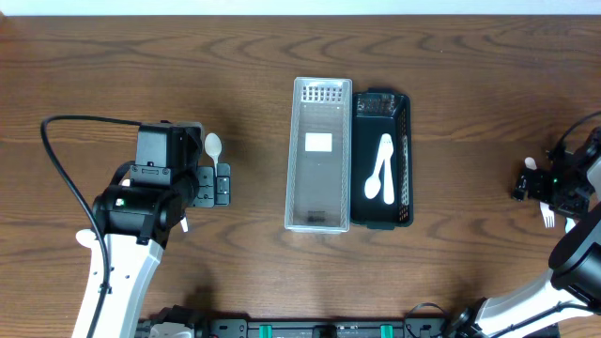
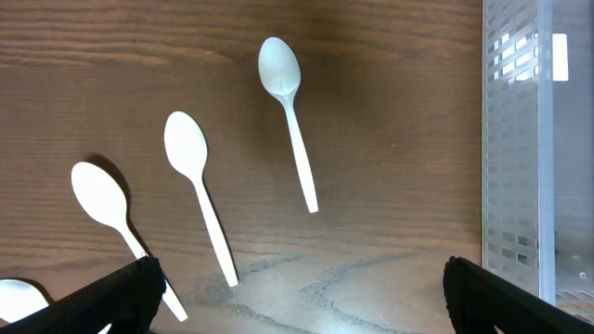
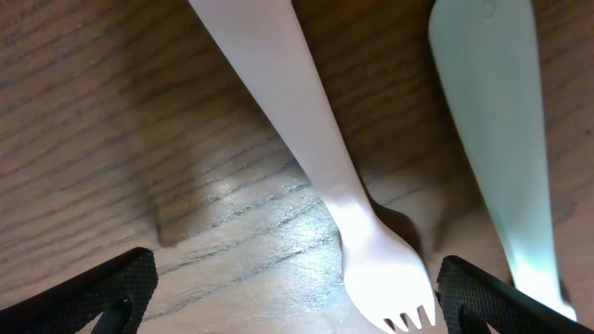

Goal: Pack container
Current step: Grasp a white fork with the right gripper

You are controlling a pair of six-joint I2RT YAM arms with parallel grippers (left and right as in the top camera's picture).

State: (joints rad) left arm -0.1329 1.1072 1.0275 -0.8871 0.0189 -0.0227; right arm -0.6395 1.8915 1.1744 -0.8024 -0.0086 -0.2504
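Note:
My right gripper stays low next and closes its fingers around the white fork's tined head [image 1: 547, 218] [image 3: 387, 280], since it already lies between the open fingers.
A clear plastic container [image 1: 319, 155] stands at mid-table, and a black slotted container [image 1: 402, 160] beside it on the right holds two white spoons [image 1: 379, 169]. My left gripper [image 1: 218, 185] is open and empty. In the left wrist view [image 2: 297, 311] it hovers over several white spoons [image 2: 290, 121] lying on the wood, with the clear container's wall [image 2: 515, 139] at the right. My right gripper [image 1: 537, 188] is open at the far right. In the right wrist view [image 3: 297, 306] it is low over a white fork [image 3: 371, 250], whose tines lie between the open fingers.
A second white utensil [image 3: 497, 130] lies just right of the fork. One spoon bowl [image 1: 213, 145] shows beside the left arm. A black cable [image 1: 66, 178] loops at the left. The right arm's base [image 1: 577, 263] fills the lower right corner.

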